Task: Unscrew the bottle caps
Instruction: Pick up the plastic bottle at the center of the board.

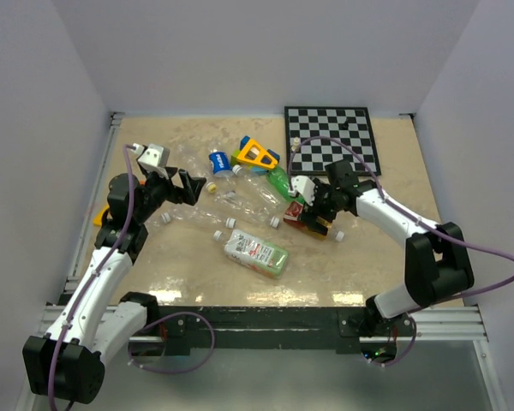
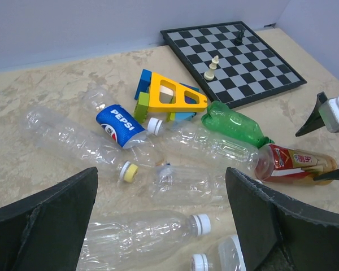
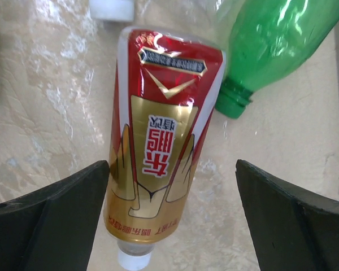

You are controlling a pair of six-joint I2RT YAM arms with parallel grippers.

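Note:
My right gripper moves down toward the bottle's end with the cap next and closes around the red-and-gold bottle's gold half, since that keeps the white cap uncovered.
My right gripper [image 3: 172,164] stands open over a red-and-gold bottle [image 3: 158,141] that lies on the table between its fingers, close to the left one. A white cap [image 3: 133,259] sits on that bottle's neck at the bottom edge. In the top view this gripper [image 1: 319,210] is right of centre. My left gripper [image 2: 161,169] hangs open above a heap of clear bottles, holding nothing. Below it lie a clear bottle with a white cap [image 2: 201,223], another white cap [image 2: 199,262] and a yellow cap [image 2: 129,171]. A Pepsi bottle [image 2: 121,125] has a blue cap [image 2: 154,125].
A green bottle [image 3: 277,45] with an open neck lies beside the red-and-gold one. A yellow and blue toy [image 1: 255,156] and a chessboard [image 1: 332,137] with small pieces sit at the back. A green-labelled bottle [image 1: 257,253] lies near the front.

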